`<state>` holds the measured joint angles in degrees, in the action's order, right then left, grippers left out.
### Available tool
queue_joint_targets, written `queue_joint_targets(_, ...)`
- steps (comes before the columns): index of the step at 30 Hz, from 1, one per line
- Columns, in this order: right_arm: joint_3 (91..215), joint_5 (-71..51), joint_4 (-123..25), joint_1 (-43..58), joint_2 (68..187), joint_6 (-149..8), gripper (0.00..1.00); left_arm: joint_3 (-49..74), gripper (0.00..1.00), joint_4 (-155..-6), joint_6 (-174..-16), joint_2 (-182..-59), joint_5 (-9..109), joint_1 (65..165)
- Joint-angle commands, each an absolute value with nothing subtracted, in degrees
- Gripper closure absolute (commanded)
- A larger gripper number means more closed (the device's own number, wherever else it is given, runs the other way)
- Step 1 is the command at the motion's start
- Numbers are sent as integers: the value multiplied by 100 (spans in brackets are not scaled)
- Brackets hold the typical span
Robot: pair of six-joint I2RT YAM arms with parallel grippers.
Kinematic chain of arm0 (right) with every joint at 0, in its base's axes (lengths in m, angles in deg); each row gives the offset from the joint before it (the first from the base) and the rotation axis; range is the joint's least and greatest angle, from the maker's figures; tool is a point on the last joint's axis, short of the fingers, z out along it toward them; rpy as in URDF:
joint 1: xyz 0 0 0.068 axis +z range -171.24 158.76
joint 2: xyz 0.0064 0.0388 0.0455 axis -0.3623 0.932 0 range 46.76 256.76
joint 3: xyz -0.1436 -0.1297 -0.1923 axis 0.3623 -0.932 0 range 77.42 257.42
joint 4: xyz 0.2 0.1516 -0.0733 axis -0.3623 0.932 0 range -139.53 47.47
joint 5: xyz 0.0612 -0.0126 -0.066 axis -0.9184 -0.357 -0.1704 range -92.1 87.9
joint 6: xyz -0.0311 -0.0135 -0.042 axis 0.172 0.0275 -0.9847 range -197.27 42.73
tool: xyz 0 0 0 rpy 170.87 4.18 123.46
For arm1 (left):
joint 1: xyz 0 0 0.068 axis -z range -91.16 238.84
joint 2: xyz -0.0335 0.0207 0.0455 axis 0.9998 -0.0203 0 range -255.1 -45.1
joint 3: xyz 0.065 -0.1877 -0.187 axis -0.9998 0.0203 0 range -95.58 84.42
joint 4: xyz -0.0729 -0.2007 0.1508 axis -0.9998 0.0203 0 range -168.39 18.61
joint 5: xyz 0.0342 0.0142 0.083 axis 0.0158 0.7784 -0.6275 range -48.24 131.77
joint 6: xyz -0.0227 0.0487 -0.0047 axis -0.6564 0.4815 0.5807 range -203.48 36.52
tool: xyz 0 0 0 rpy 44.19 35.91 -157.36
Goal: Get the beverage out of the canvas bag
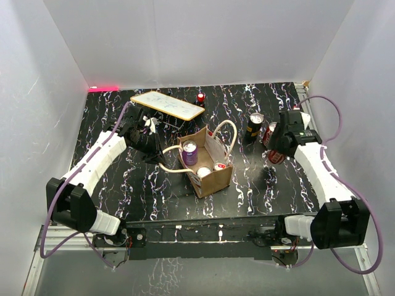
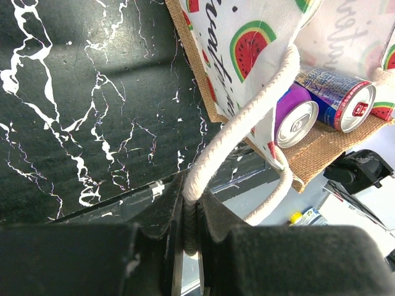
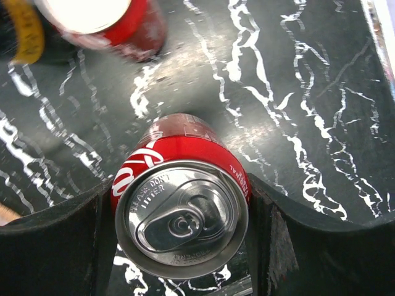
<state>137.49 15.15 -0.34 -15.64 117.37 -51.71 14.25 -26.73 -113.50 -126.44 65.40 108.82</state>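
Observation:
My right gripper will next take the red can to the right in the top view, past the other red can and down beside it, because the table is bare there.
The canvas bag (image 1: 213, 176) stands open at the table's middle, with a purple can (image 1: 189, 152) and two more cans (image 1: 204, 172) inside. My left gripper (image 1: 150, 146) is shut on the bag's near cream rope handle (image 1: 168, 166). In the left wrist view the handle (image 2: 247, 117) runs down between my left gripper's pads (image 2: 192, 213), and the watermelon-print bag wall (image 2: 259, 37), a purple can (image 2: 296, 120) and a blue can (image 2: 339, 98) show. My right gripper (image 1: 276, 150) is shut on a red cola can (image 3: 182, 209), right of the bag, well clear of the table.
A black-and-yellow can (image 1: 254, 126) and another red can (image 1: 270, 132) stand right of the bag, close to my right gripper; they also show in the right wrist view (image 3: 105, 24). A flat white board (image 1: 166, 105) and a small red object (image 1: 200, 97) lie at the back.

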Motion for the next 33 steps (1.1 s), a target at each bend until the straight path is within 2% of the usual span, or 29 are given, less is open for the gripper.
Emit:
queue_joint_targets(1,13659,1681,-1157,-2056,11672,-5417,92,1331,100,-2440,-11136,-12735,6736,10887)
queue_joint_targets(11,13544,1905,-2382,-2703,12276,-6132,92,1117,100,-2378,-10980,-12778,6596,10941)
queue_joint_targets(27,13935,1485,-2830,-2960,13514,-6289,91,828,100,-2479,-10831,-13016,6367,11115)
queue_joint_targets(29,13921,1533,-2785,-2960,13551,-6288,84,824,100,-2476,-10827,-13027,6361,11110)
queue_joint_targets(33,13957,1635,-2583,-2959,13530,-6305,53,813,100,-2460,-10835,-13033,6352,11115)
